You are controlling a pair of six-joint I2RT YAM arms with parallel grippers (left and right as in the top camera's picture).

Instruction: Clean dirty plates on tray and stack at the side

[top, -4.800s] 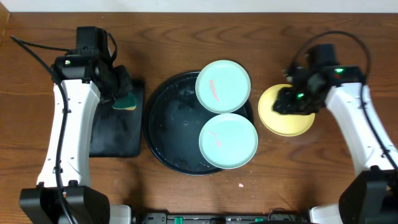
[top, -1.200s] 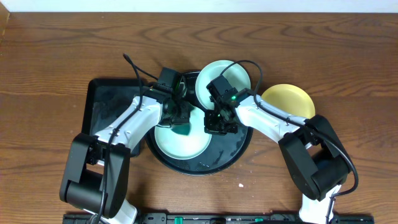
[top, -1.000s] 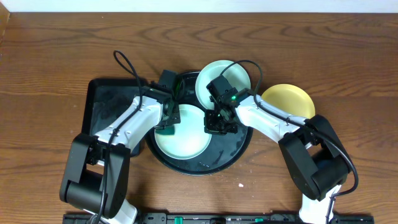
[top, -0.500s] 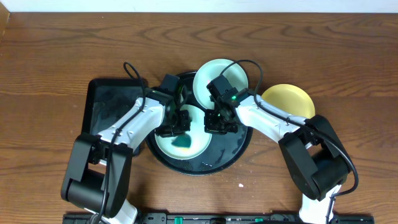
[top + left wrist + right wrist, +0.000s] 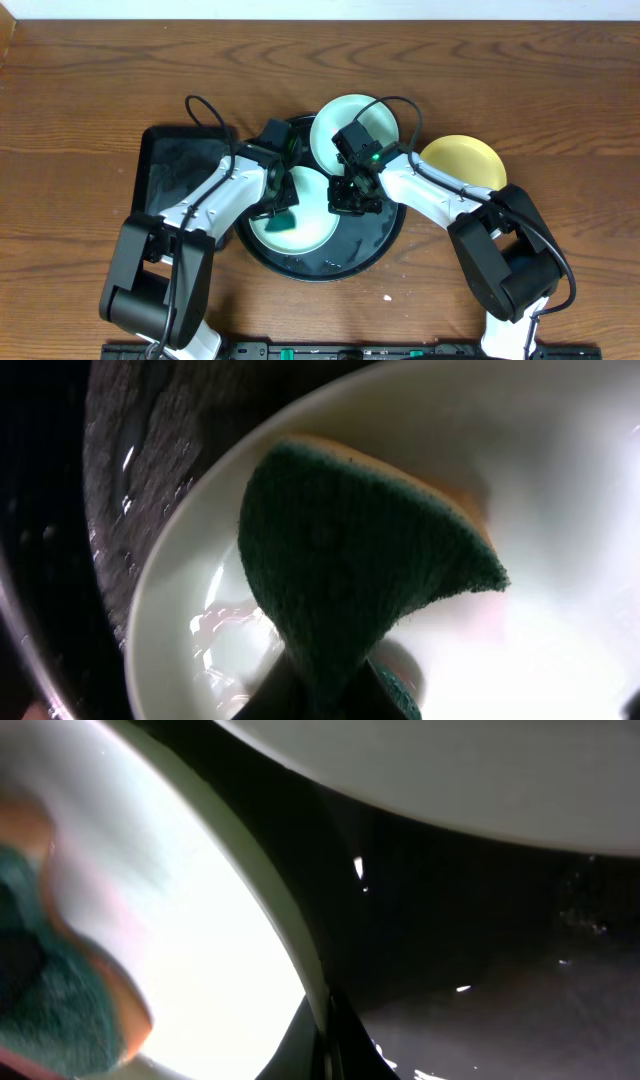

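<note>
I need to lift my right gripper, move it to the right in the overhead view and lower it onto the pale yellow plate (image 5: 465, 165), because that plate is already off the tray.
An aqua plate (image 5: 305, 228) lies at the front left of the round black tray (image 5: 372, 245). My left gripper (image 5: 277, 207) is shut on a green sponge (image 5: 281, 215) with an orange back and presses it on this plate; the sponge fills the left wrist view (image 5: 350, 575) over the plate (image 5: 560, 650). My right gripper (image 5: 345, 203) is shut on the plate's right rim (image 5: 300, 960). The sponge also shows in the right wrist view (image 5: 50, 990). A second aqua plate (image 5: 350, 125) sits at the tray's back. The pale yellow plate (image 5: 465, 165) lies on the table right of the tray.
A rectangular black tray (image 5: 180, 180) lies left of the round tray, under my left arm. A small pink speck (image 5: 387, 297) lies on the wooden table in front of the round tray.
Since 4.8 s ago both arms came in over the tray. In the last second the sponge has slid back and forth across the front plate; the right gripper has stayed on the rim.
</note>
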